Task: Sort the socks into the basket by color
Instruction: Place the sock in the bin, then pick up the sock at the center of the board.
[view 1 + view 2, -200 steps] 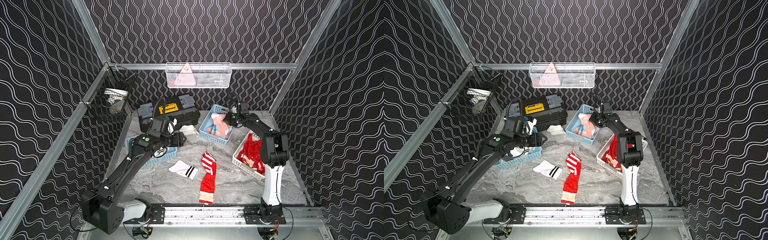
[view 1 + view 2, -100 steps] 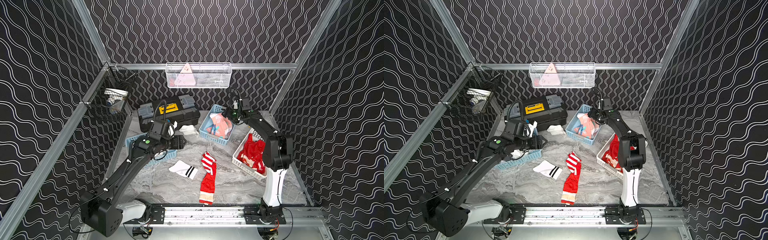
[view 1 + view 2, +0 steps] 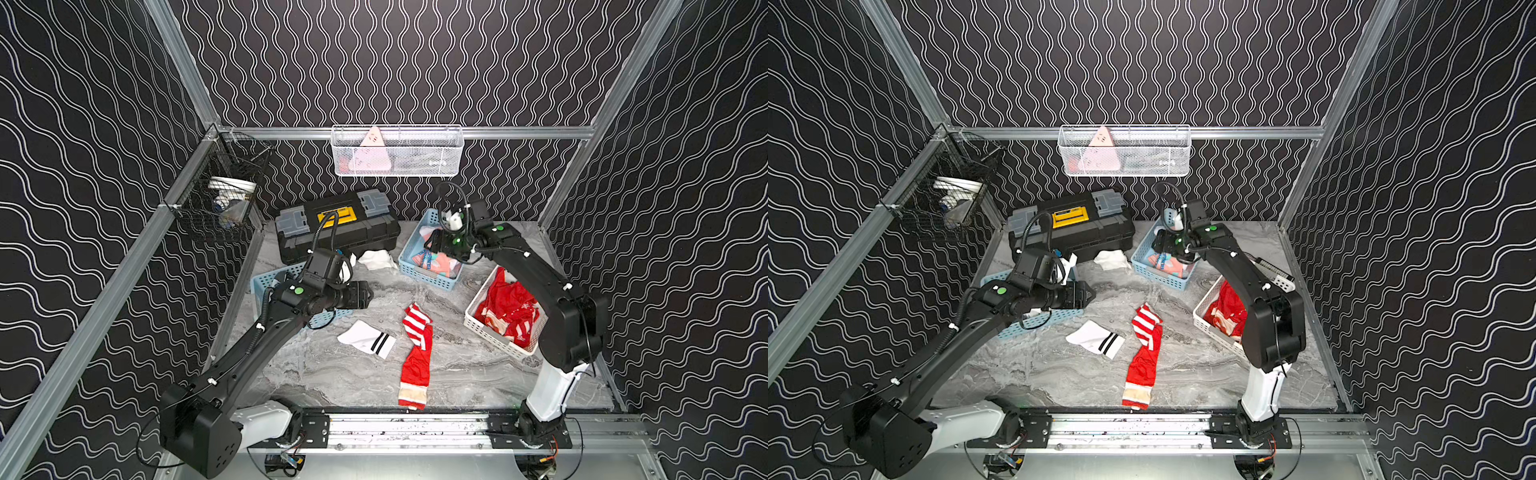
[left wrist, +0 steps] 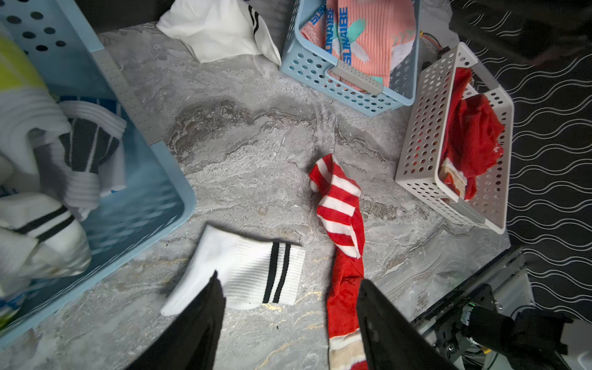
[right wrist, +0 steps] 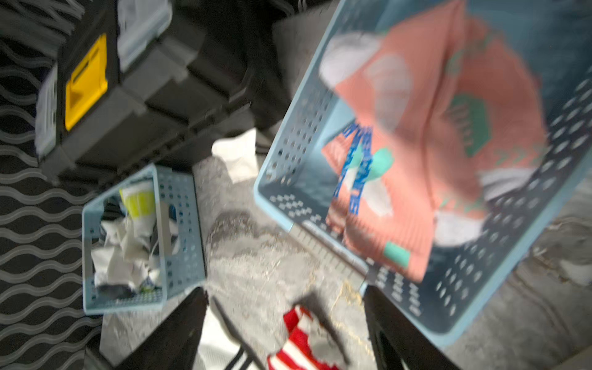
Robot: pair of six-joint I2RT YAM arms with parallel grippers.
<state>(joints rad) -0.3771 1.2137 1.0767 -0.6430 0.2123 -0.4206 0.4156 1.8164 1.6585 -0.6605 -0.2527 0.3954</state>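
Observation:
The red-white striped sock is below my right gripper and nearer the base, so my right gripper needs to go to it next, moving its open fingers back and down onto the sock's middle where stripes end (image 3: 418,346).
A white sock with two black stripes (image 3: 366,338) (image 4: 253,272) and a red-white striped sock (image 3: 417,353) (image 4: 342,224) lie mid-table. Another white sock (image 3: 377,259) lies crumpled by the toolbox. Salmon socks (image 3: 440,262) (image 5: 432,144) fill the blue basket (image 3: 430,277). Red socks (image 3: 509,307) sit in the white basket (image 3: 490,336), white socks (image 4: 48,153) in the left blue basket (image 3: 262,282). My left gripper (image 3: 368,293) (image 4: 288,288) hovers open and empty above the striped white sock. My right gripper (image 3: 432,245) (image 5: 285,301) hangs open and empty over the salmon basket.
A black toolbox (image 3: 338,226) with a yellow latch stands at the back. A white wire basket (image 3: 397,151) hangs on the rear wall and a black wire basket (image 3: 220,208) on the left rail. The base rail (image 3: 407,428) runs along the table's front.
My right gripper has gone from shut to open over the salmon basket. My left gripper has sunk slightly, near the same spot, staying open.

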